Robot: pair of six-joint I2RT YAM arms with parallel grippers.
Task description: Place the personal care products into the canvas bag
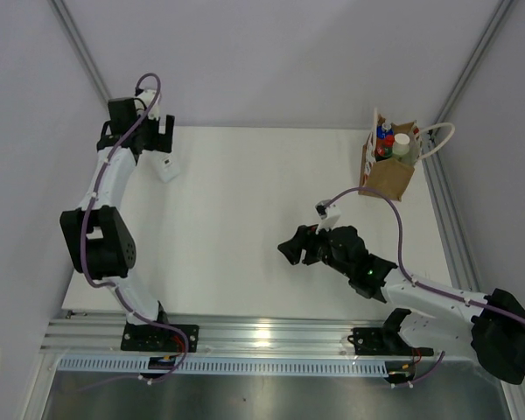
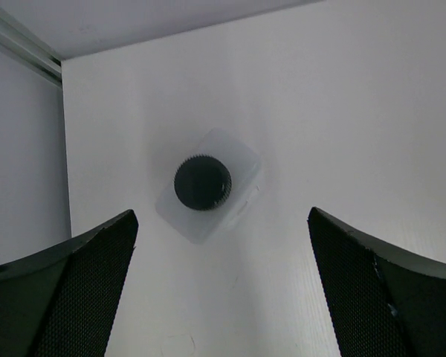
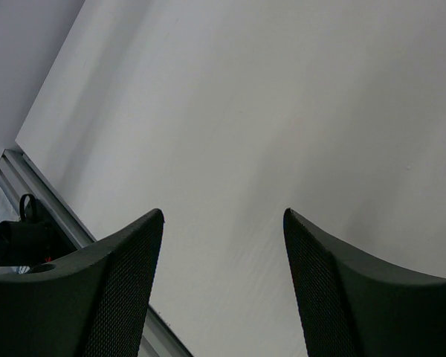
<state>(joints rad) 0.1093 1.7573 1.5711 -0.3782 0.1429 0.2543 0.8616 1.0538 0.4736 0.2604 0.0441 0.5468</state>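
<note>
The black cap is still below my spread fingertips. My left gripper will lower its open fingers around the clear square bottle (image 1: 166, 167) to close on its sides.
The clear square bottle with a black cap (image 2: 202, 182) stands on the white table at the far left (image 1: 167, 168). My left gripper (image 2: 221, 214) hangs open right above it (image 1: 163, 147), touching nothing. The tan canvas bag (image 1: 389, 179) stands upright at the far right. In it are the orange-red bottle with a blue cap (image 1: 383, 138) and the olive-green bottle with a whitish cap (image 1: 402, 145). My right gripper (image 1: 293, 248) is open and empty over bare table (image 3: 223, 212), left of and nearer than the bag.
The white table (image 1: 245, 210) is walled by a grey enclosure. A metal rail (image 1: 262, 337) runs along the near edge and shows in the right wrist view (image 3: 30, 212). The bag's white cord handle (image 1: 442, 140) hangs over the table's right edge.
</note>
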